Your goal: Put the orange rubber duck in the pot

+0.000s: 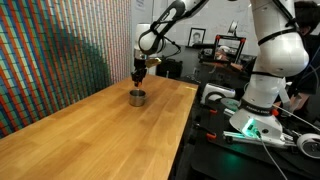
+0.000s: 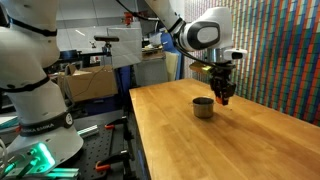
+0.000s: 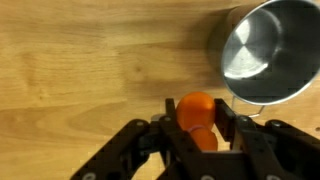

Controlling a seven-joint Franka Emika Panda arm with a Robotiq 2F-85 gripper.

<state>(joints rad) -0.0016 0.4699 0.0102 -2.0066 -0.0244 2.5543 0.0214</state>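
My gripper has the pot's opening (image 3: pixel 270 50) to its right in the wrist view, so next it will move across over that opening and let go of the duck (image 3: pixel 197 110).
In the wrist view my gripper (image 3: pixel 198 118) is shut on the orange rubber duck (image 3: pixel 197 110), a small bright orange blob held between the two black fingers above the wooden table. The pot (image 3: pixel 268 52), a small shiny grey metal cylinder, stands open and empty at the upper right of that view, just beside the duck. In both exterior views the gripper (image 1: pixel 138 74) (image 2: pixel 223 95) hangs just above and beside the pot (image 1: pixel 137 97) (image 2: pixel 203 106) near the table's far end. The duck shows only as a faint orange speck there.
The long wooden table (image 1: pixel 90 135) (image 2: pixel 230 145) carries only the pot. My own white robot arm (image 1: pixel 268 60) and a cluttered workbench with cables stand beside the table. A patterned wall (image 1: pixel 50 50) runs along the table's other side.
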